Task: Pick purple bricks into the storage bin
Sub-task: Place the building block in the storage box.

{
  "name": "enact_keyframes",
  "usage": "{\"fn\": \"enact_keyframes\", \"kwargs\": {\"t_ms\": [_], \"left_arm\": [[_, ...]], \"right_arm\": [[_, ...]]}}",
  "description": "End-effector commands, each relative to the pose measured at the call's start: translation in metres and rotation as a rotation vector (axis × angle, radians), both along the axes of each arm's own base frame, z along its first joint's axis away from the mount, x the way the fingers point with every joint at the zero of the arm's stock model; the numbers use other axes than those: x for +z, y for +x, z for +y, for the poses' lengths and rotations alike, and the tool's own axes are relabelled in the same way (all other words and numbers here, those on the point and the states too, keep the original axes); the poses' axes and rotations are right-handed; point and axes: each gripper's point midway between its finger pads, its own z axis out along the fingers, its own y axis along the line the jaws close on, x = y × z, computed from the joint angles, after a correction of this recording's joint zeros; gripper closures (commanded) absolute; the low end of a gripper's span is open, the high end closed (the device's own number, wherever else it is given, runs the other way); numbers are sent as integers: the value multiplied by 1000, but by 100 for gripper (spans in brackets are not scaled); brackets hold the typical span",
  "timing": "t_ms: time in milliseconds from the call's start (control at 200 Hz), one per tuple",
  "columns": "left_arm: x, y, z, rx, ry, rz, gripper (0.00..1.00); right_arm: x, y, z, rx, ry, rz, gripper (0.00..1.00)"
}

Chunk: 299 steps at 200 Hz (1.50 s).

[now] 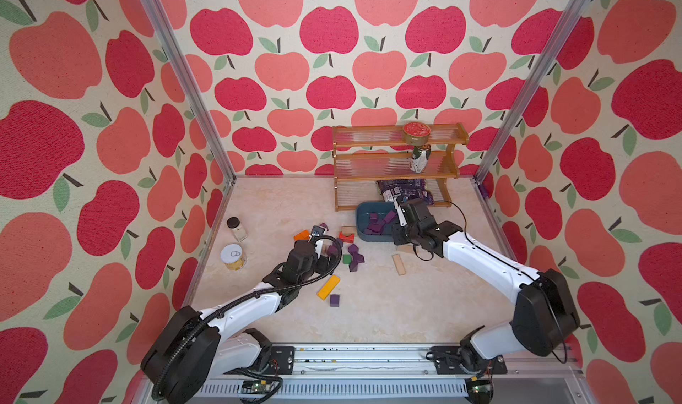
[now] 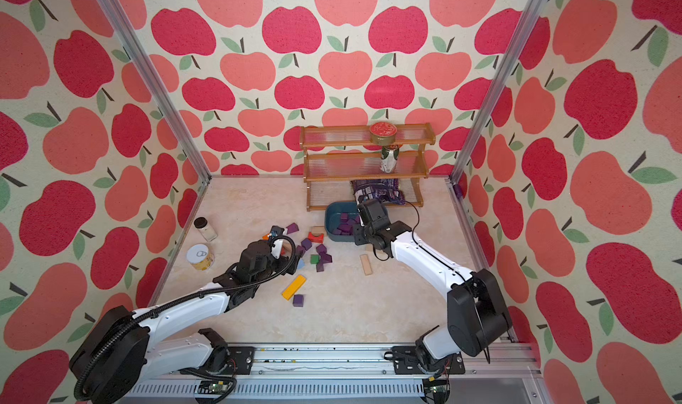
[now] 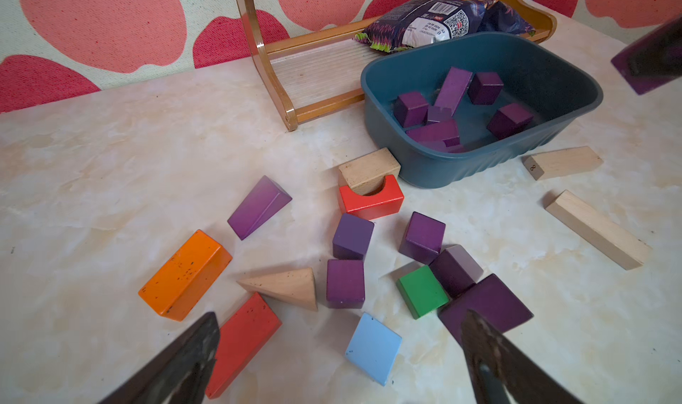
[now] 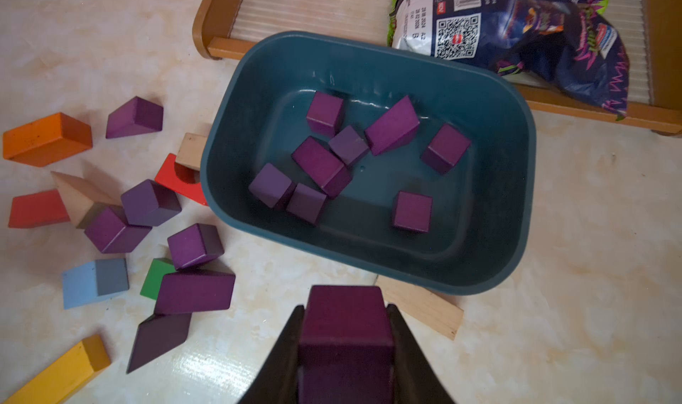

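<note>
My right gripper will next move outward across the bin's near rim and release the purple brick over the bare near part of the bin's bottom, since the brick still hovers outside.
The teal storage bin [image 4: 236, 125] stands in front of the shelf rack, in both top views too [image 1: 363, 214] [image 2: 332, 217], and several purple bricks [image 4: 321, 162] lie inside it. My right gripper [image 4: 345, 310] is shut on a purple brick [image 4: 345, 332] and hovers just outside the bin's near rim. More purple bricks lie loose left of the bin: a wedge [image 3: 258, 208], cubes [image 3: 352, 236] [image 3: 422, 236] and a flat piece [image 3: 487, 306]. A single one [image 1: 334, 300] sits nearer the front. My left gripper [image 3: 339, 319] is open above this cluster, holding nothing.
Mixed in with the purple ones are orange [image 3: 184, 275], red [image 3: 371, 199], green [image 3: 420, 291], light-blue [image 3: 372, 347], yellow [image 1: 328, 287] and plain wood [image 1: 398, 265] blocks. The wooden shelf rack [image 1: 396, 162] holds a purple snack bag [image 1: 402, 190]. A glass jar [image 1: 236, 228] and a tin can [image 1: 233, 256] stand at the left.
</note>
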Motion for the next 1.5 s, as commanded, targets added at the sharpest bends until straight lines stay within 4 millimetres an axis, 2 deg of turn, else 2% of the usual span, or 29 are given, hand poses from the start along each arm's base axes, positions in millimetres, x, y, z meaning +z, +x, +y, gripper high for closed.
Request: {"fn": "enact_keyframes", "kwargs": {"t_ms": [0, 135, 250, 430, 535, 585, 710, 755, 790, 805, 940, 1150, 1276, 1291, 1491], "left_arm": [[5, 1, -3, -8, -16, 10, 1], [7, 0, -4, -12, -24, 5, 1], [8, 0, -4, -18, -25, 4, 1], [7, 3, 1, 17, -21, 0, 1], [7, 4, 2, 22, -14, -4, 1], [8, 4, 2, 20, -12, -6, 1], [7, 4, 1, 16, -8, -5, 1], [7, 4, 1, 17, -8, -5, 1], [7, 4, 2, 19, -8, -5, 1], [7, 4, 2, 19, -7, -5, 1], [11, 6, 10, 55, 6, -14, 1], [16, 3, 24, 107, 36, 25, 1], [5, -13, 36, 161, 56, 175, 1], [11, -17, 36, 158, 39, 175, 1], [25, -59, 28, 73, -61, 320, 1]], "right_arm": [[12, 22, 2, -6, 29, -36, 79], [4, 45, -3, -44, 5, -33, 79], [-13, 64, -3, -67, 14, -5, 80], [-37, 91, 12, -64, 55, 45, 80], [-42, 104, 22, -52, 70, 41, 73], [-44, 109, 25, -50, 73, 40, 64], [-45, 118, 32, -38, 77, 42, 21], [-44, 119, 33, -41, 84, 39, 13], [-43, 118, 33, -40, 89, 38, 2], [-42, 118, 34, -37, 91, 34, 1], [-28, 110, 32, -26, 108, -7, 1], [-9, 68, 37, 106, 101, -27, 1], [-1, 40, 41, 196, 130, -35, 1], [0, 37, 41, 205, 136, -39, 1], [11, -3, 40, 291, 208, -100, 1]]}}
